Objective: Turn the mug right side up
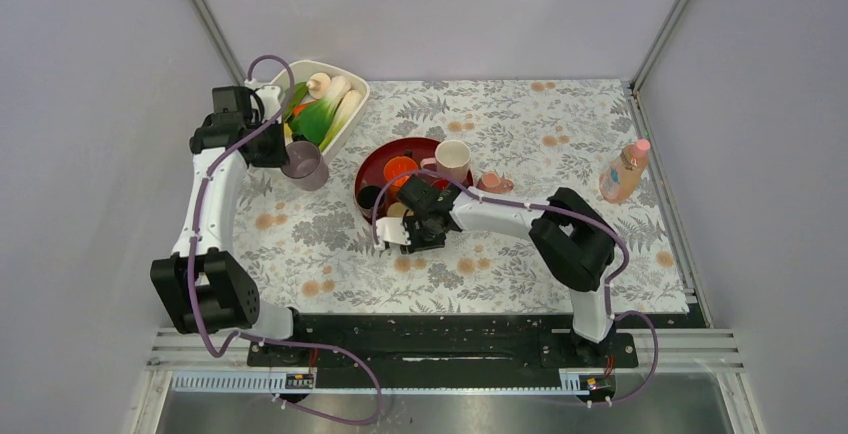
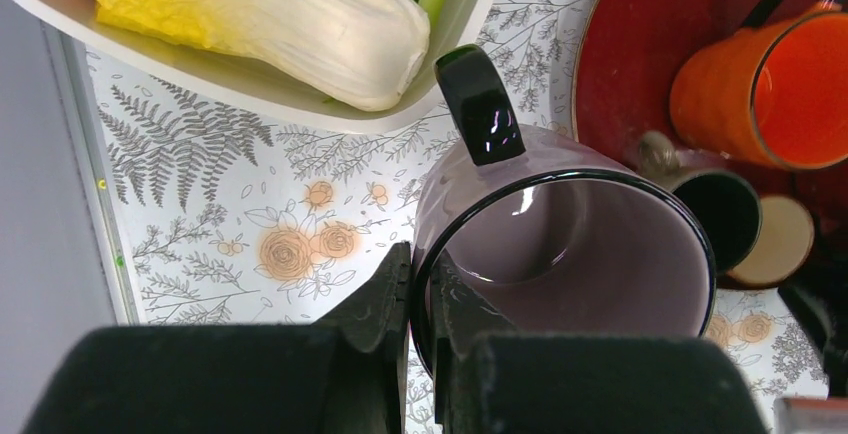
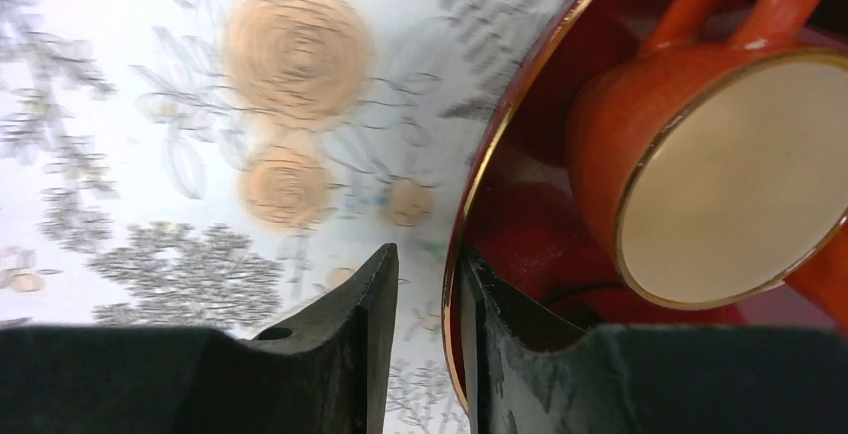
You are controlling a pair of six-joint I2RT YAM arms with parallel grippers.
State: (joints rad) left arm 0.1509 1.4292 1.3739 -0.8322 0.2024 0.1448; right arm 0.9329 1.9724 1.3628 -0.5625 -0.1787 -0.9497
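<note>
My left gripper moves to the right in the top view next, lowers the purple mug and releases it, since bare plate (image 1: 375, 166) (image 2: 632, 72) lies there beside the orange mug.
The purple mug (image 1: 305, 165) with a black rim and black handle (image 2: 480, 104) is by the white basket, left of the red plate. Its open mouth shows from above in the top view and faces the left wrist camera (image 2: 560, 244). My left gripper (image 1: 285, 154) is shut on the mug's wall (image 2: 422, 259), one finger inside the rim and one outside. I cannot tell whether the mug touches the table. My right gripper (image 1: 400, 231) straddles the red plate's near rim (image 3: 428, 254), its jaws slightly apart, with a gap at the outer finger.
The red plate (image 1: 385, 154) holds an orange mug (image 1: 401, 168), a small dark cup (image 2: 715, 209) and a cream mug (image 1: 452, 159). The white basket (image 1: 345, 129) holds vegetables at the back left. A pink bottle (image 1: 624, 171) stands at the right.
</note>
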